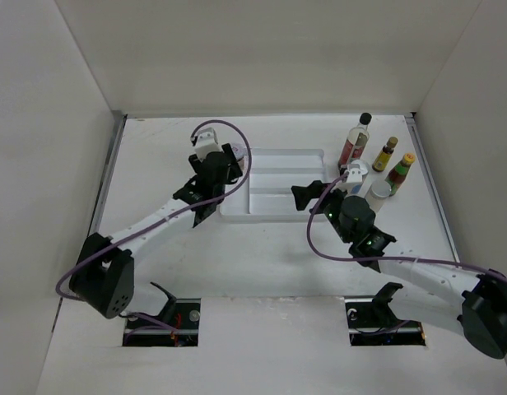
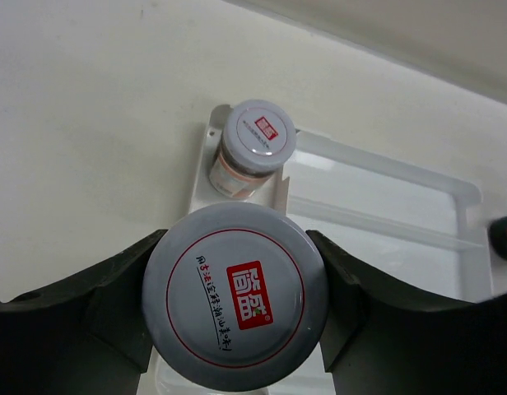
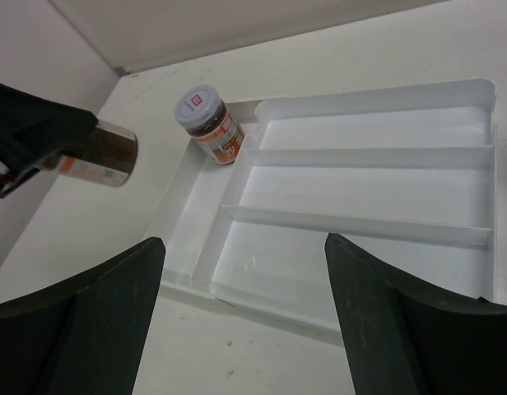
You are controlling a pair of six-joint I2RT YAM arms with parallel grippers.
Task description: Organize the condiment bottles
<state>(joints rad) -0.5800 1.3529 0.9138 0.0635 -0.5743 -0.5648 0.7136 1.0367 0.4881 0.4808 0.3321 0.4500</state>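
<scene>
Next, my left gripper lowers the jar onto the cross compartment's nearer floor [image 1: 235, 194], which is empty beside the second jar in the far corner.
My left gripper [image 2: 235, 329] is shut on a short silver-lidded jar [image 2: 235, 298] and holds it above the left end of the white divided tray [image 2: 385, 206]; it also shows in the right wrist view. A second silver-lidded jar [image 2: 252, 148] stands in the tray's far left corner and also shows in the right wrist view [image 3: 209, 123]. My right gripper [image 3: 245, 271] is open and empty at the tray's right end [image 1: 315, 196]. A tall black-capped bottle [image 1: 355, 140], two yellow-capped bottles [image 1: 386, 154] [image 1: 401, 173] and two pale shakers [image 1: 357, 169] [image 1: 379, 191] stand to the tray's right.
White walls enclose the table on three sides. The tray [image 1: 278, 177] has long compartments running left to right and a cross compartment at its left end. The right arm's purple cable [image 1: 319, 239] loops in front of the tray.
</scene>
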